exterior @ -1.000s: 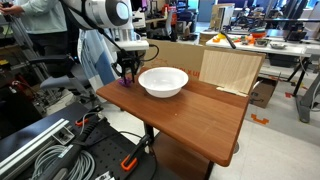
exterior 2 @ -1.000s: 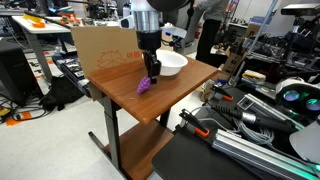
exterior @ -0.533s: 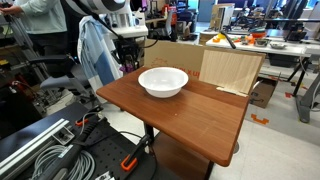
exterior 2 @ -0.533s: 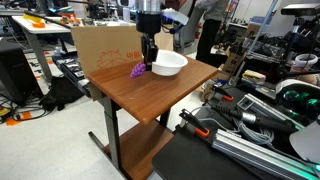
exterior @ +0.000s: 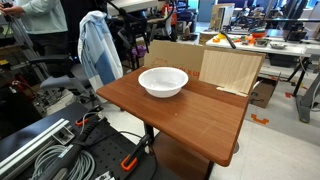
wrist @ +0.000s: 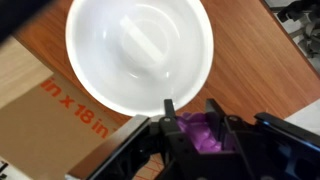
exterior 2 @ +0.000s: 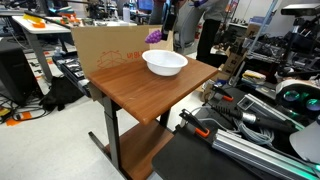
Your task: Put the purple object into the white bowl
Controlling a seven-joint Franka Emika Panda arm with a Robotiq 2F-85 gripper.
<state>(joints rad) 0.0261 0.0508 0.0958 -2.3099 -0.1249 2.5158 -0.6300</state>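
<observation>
My gripper carries the purple object across the bowl's rim over the empty white bowl [exterior: 163, 82] [wrist: 140, 47] next, then down into it.
The white bowl [exterior: 163, 81] stands on the brown table [exterior: 200, 115] and shows in both exterior views [exterior 2: 165, 63]. My gripper [wrist: 190, 110] is shut on the purple object [wrist: 196, 132], a small lump held between the two black fingers. In an exterior view the purple object [exterior 2: 153, 36] hangs in the air, well above the table and just behind the bowl's far rim. In the wrist view the bowl [wrist: 140, 55] is empty and fills the frame ahead of the fingertips. The gripper blends into the dark background in the view with the blue coat.
A cardboard box [exterior 2: 100, 50] stands along the table's back edge and shows in the wrist view [wrist: 55, 115]. A light wooden board [exterior: 230, 68] leans at the table's far side. A blue coat [exterior: 98, 50], desks and cables surround the table.
The gripper has risen from the table surface with the purple object in it, and has moved from beside the bowl toward a spot above its rim.
</observation>
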